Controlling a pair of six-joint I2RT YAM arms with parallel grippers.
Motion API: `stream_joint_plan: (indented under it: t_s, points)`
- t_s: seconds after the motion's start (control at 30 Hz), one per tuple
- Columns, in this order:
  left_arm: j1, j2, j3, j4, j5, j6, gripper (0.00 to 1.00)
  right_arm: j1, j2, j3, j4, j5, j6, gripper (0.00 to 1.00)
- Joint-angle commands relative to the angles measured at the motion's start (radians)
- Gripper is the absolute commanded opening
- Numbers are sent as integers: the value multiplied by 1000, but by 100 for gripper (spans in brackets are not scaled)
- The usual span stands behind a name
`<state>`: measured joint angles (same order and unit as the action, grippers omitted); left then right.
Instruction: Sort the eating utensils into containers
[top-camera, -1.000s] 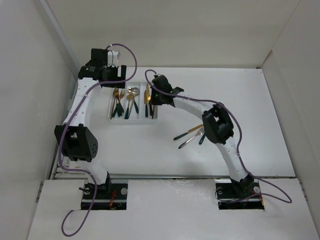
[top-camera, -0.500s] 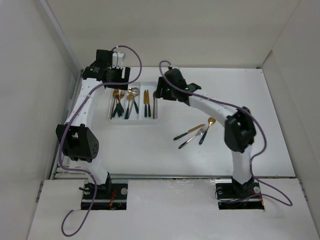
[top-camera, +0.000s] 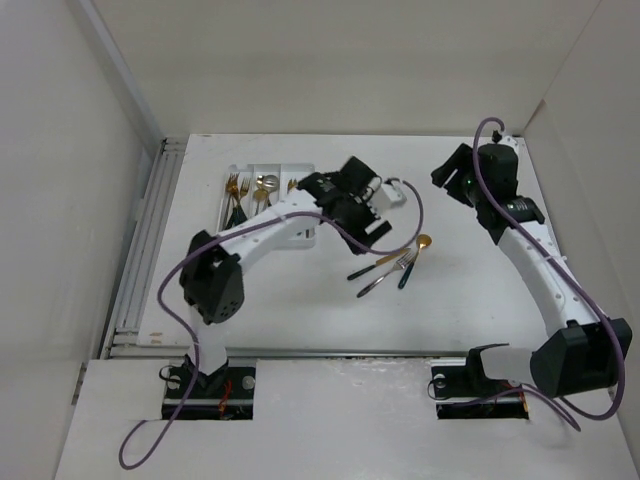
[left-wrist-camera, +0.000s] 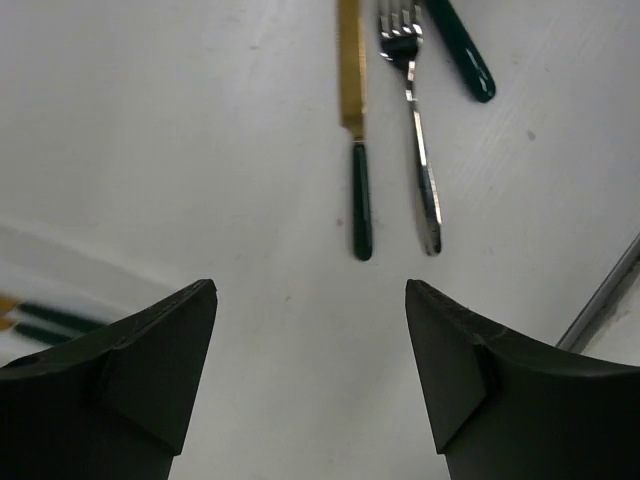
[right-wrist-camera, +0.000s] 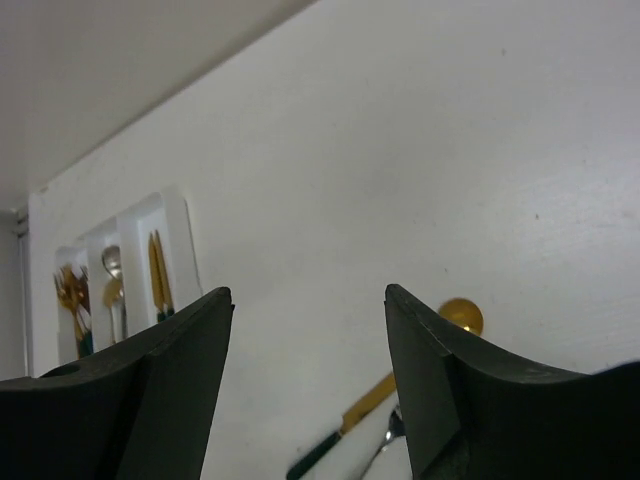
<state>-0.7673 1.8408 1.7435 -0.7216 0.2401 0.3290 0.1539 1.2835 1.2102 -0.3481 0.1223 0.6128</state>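
The left gripper's open fingers should next go down on both sides of the knife's dark green handle (top-camera: 361, 272) (left-wrist-camera: 361, 202), one into the bare gap beside the fork, and then close.
Three loose utensils lie together mid-table: a gold knife (top-camera: 375, 265) with a dark green handle, a silver fork (top-camera: 385, 277) and a gold spoon (top-camera: 417, 250). My left gripper (top-camera: 372, 214) hangs open just behind them. In its wrist view the knife (left-wrist-camera: 352, 90) and fork (left-wrist-camera: 420, 130) lie ahead of the empty left gripper (left-wrist-camera: 308, 290). The white tray (top-camera: 250, 168), partly hidden by my left arm, holds gold forks (top-camera: 235, 187) and spoons (top-camera: 266, 185). My right gripper (top-camera: 452, 180) is open and empty at the back right, and the right gripper (right-wrist-camera: 307, 292) looks towards the spoon (right-wrist-camera: 460, 315) and tray (right-wrist-camera: 185, 250).
White walls close in the table at the back and on both sides. A metal rail (top-camera: 145, 250) runs along the table's left edge. My left forearm (top-camera: 270, 228) lies across the near half of the tray.
My right gripper opened, left a gold knife in the tray's right compartment and pulled back to the back right. My left arm swung from behind the tray across to the loose utensils.
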Motion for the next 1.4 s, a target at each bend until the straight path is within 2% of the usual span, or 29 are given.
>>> stream_joint_plan:
  t_s: [0.0,0.23,0.37,0.5,0.63,0.77,0.8,0.93,1.07,1.17,1.37]
  points:
    - [-42,122,11,-29,42,38,73,-16,-61,-60,-12,-49,-28,68]
    - [-110,262,33,-10,42,70,64,-62,-130,-106,-41,-58,-65,68]
    - [-130,311,33,39,-2,42,64,-71,-139,-106,-42,-58,-85,68]
    - [-130,365,53,57,-74,15,56,-93,-148,-106,-42,-78,-96,68]
    - [-130,390,53,57,-61,15,50,-102,-148,-106,-42,-78,-107,68]
    - [-139,409,31,68,-103,-7,37,-111,-148,-115,-42,-78,-107,68]
    - [-139,410,31,68,-113,-7,27,-120,-148,-115,-42,-78,-116,68]
    - [-139,429,21,68,-134,-25,0,-129,-148,-115,-42,-78,-116,68]
    - [-115,420,21,77,-114,-79,0,-129,-139,-115,-42,-87,-116,68]
    - [-83,420,82,77,-127,-120,0,-129,-130,-106,-32,-96,-116,68]
    - [60,304,231,91,-96,-202,0,-129,-121,-106,-32,-96,-107,68]
